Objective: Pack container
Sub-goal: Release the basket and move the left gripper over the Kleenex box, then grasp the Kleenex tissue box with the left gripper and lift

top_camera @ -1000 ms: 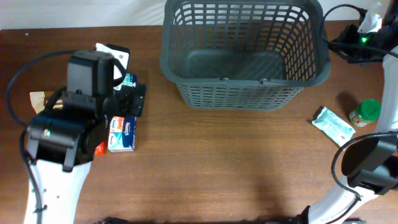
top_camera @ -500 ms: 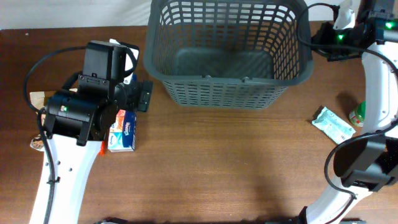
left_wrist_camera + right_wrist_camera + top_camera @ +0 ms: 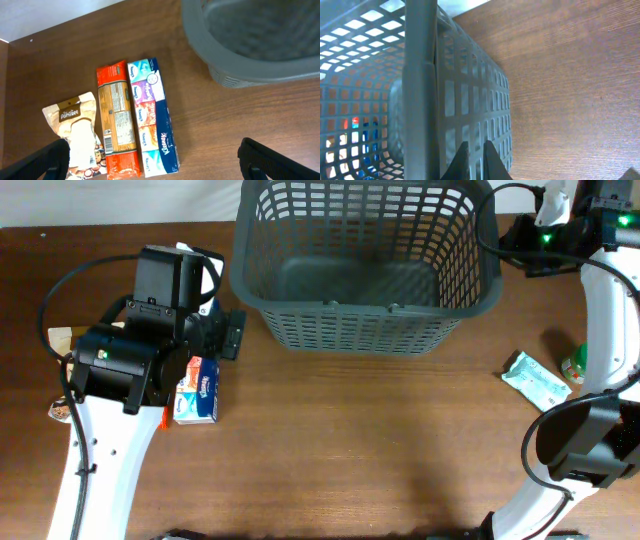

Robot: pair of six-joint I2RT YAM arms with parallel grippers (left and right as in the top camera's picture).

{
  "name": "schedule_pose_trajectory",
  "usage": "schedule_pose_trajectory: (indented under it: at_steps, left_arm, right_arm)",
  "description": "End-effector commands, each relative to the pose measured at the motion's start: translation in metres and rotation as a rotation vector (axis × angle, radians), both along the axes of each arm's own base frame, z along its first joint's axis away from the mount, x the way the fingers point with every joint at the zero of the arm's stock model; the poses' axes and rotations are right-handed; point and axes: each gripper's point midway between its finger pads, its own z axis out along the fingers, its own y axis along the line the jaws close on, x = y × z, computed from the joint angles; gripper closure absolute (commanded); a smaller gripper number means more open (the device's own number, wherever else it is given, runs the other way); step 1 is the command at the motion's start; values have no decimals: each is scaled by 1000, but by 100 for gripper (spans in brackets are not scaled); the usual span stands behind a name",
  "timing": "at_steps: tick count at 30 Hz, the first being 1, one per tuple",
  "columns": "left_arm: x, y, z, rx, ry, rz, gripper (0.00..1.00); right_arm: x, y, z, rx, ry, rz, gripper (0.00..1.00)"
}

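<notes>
My open left gripper will come down around the pack's middle (image 3: 149,119) and close, as the Kleenex pack lies nearest the basket with bare tabletop beside it.
The dark grey lattice basket (image 3: 365,330) stands at the back middle of the table, and no groceries show in it. My right gripper (image 3: 475,147) is shut, with its fingertips against the outside of the basket's right wall (image 3: 470,100); in the overhead view it is by the right rim (image 3: 512,242). My left gripper (image 3: 160,162) is wide open and empty. It hovers over a Kleenex pack (image 3: 152,115), an orange-red cracker pack (image 3: 116,120) and a beige snack bag (image 3: 75,130) lying side by side left of the basket.
A white-green packet (image 3: 536,380) and a green-lidded jar (image 3: 575,367), partly behind my right arm, lie at the right. The Kleenex pack (image 3: 198,392) shows under my left arm. Cables run by the back right corner.
Since one second ago the basket has shifted left and my right arm has moved left with it. My left arm moved down and right. Nothing has changed in the last half second.
</notes>
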Motion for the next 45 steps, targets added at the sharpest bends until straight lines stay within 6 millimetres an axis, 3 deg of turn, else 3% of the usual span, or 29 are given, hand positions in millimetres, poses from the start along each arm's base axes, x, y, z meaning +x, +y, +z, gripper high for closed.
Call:
schedule_pose_trajectory:
  at_steps: [1, 6, 10, 17, 19, 20, 21, 22, 26, 32, 38, 45]
  left_arm:
    - [0, 0, 1, -5, 0, -5, 1]
    - [2, 14, 2, -2, -1, 40, 1]
    - [4, 41, 1, -36, -2, 131, 1]
    - [13, 68, -13, -135, 39, 170, 1]
    - [23, 69, -30, -165, 96, 134, 1]
    - [26, 70, -38, -171, 119, 132, 1]
    - [31, 72, -49, -170, 149, 134, 1]
    - [35, 73, -61, -166, 184, 132, 1]
    - [49, 74, -115, -167, 340, 139, 1]
    - [58, 75, -188, -171, 539, 154, 1]
    - [55, 72, -259, -184, 723, 145, 1]
    - [50, 71, -306, -184, 826, 137, 1]
  right_arm:
    - [2, 0, 4, -8, -16, 9, 96]
    - [-2, -12, 14, -6, -33, -17, 96]
    - [-22, -42, 45, -6, -68, -84, 96]
    - [-92, -88, 111, -38, -138, -244, 96]
    - [-122, -95, 134, -55, -171, -296, 96]
    - [-131, -96, 142, -61, -183, -310, 91]
    - [-142, -96, 150, -69, -198, -325, 76]
    - [-150, -95, 157, -77, -212, -336, 54]
    - [-183, -88, 181, -112, -268, -372, 1]
    - [-204, -76, 200, -139, -322, -376, 1]
    - [-203, -76, 199, -138, -319, -375, 1]
    - [-197, -80, 193, -128, -297, -375, 1]
